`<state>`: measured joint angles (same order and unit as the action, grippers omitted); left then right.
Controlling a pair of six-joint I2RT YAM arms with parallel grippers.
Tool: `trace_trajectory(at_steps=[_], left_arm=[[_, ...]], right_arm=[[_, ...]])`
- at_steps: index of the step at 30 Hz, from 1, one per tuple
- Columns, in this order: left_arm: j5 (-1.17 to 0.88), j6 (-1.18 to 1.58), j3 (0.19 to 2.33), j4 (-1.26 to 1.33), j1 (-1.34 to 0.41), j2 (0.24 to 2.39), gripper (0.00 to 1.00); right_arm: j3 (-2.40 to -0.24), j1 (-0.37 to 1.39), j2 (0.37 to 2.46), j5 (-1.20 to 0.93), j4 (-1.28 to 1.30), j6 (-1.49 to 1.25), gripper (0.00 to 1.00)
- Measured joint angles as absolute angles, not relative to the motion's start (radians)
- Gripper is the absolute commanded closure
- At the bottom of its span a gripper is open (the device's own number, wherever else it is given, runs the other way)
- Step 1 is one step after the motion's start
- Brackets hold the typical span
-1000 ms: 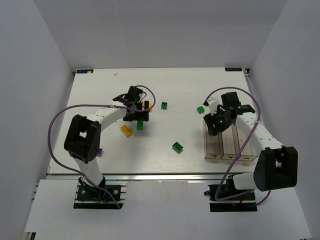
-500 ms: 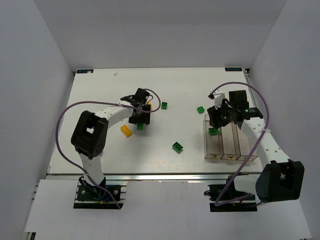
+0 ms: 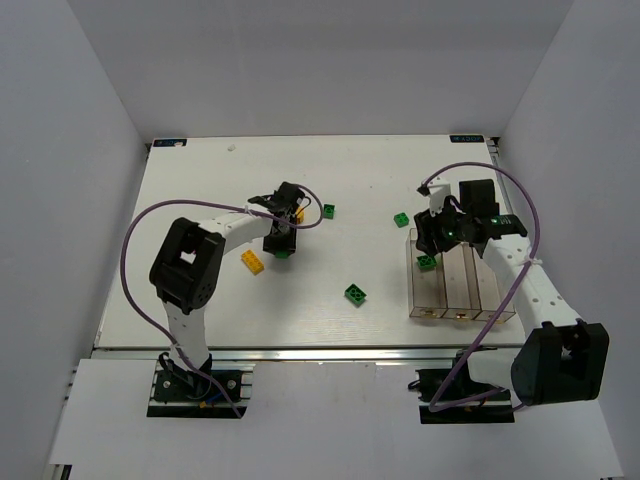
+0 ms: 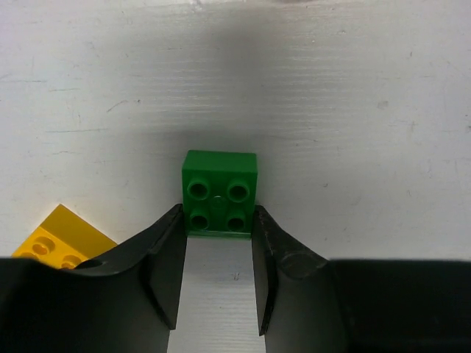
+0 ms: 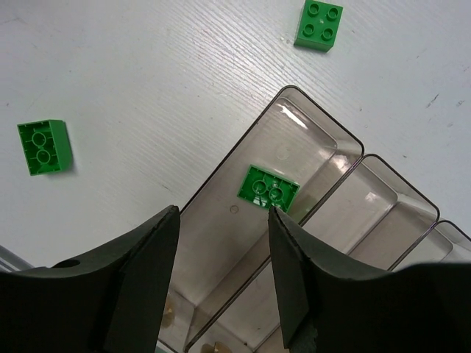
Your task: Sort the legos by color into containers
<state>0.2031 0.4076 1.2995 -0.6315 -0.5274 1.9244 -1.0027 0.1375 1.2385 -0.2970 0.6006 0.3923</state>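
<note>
My left gripper should lift its green lego over the container with a green lego next, because that container is to the right in the top view.
A green lego (image 4: pixel 220 193) lies studs-up on the white table, and my left gripper (image 4: pixel 218 220) is shut on its near half, a finger pressed to each side. From above, that gripper (image 3: pixel 281 243) sits left of centre. A yellow lego (image 4: pixel 62 239) lies just to its left (image 3: pixel 252 261). My right gripper (image 5: pixel 222 213) hangs open over the leftmost of three clear containers (image 5: pixel 309 125), where a green lego (image 5: pixel 268 189) lies upside down. Seen from above, this gripper (image 3: pixel 432 240) is over the far end of the containers (image 3: pixel 445 290).
Loose green legos lie on the table: one behind the containers (image 3: pixel 401 220), one near the middle back (image 3: pixel 328 211) and one at front centre (image 3: pixel 355 293). The right wrist view shows two of them (image 5: pixel 319 24) (image 5: pixel 45 146). The other two containers (image 5: pixel 390 213) hold no legos.
My left gripper's jaws have closed from wide open onto the green lego. The right gripper let a green lego go into the leftmost container and lifted slightly; it has since held still.
</note>
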Motion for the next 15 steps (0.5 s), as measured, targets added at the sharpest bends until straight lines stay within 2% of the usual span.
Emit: trace_trajectory(at_steps=[1, 4, 5, 6, 7, 9, 12, 15], left_arm=[[0.2, 0.408, 1.299, -0.631, -0.527, 1.924, 0.81], [0.164, 0.404, 1.299, -0.62, -0.534, 1.919, 0.85], [0.131, 0.4, 1.299, -0.609, -0.541, 1.914, 0.86], [0.096, 0.4, 1.299, -0.596, -0.55, 1.905, 0.87], [0.051, 0.398, 1.3, -0.577, -0.558, 1.898, 0.88], [-0.046, 0.4, 1.312, -0.54, -0.599, 1.873, 0.89], [-0.203, 0.417, 1.378, -0.471, -0.668, 1.869, 0.92], [-0.336, 0.447, 1.469, -0.409, -0.73, 1.884, 0.92]], right_arm=[[-1.003, 0.138, 1.237, -0.299, 0.601, 0.39, 0.45], [-1.004, 0.138, 1.228, -0.305, 0.594, 0.374, 0.52], [-1.004, 0.137, 1.221, -0.308, 0.588, 0.364, 0.66], [-1.004, 0.136, 1.212, -0.307, 0.579, 0.354, 0.74], [-1.004, 0.134, 1.202, -0.305, 0.564, 0.334, 0.9], [-1.007, 0.129, 1.184, -0.277, 0.537, 0.274, 0.98], [-1.023, 0.113, 1.177, -0.215, 0.505, 0.173, 1.0], [-1.037, 0.089, 1.174, -0.139, 0.477, 0.076, 0.88]])
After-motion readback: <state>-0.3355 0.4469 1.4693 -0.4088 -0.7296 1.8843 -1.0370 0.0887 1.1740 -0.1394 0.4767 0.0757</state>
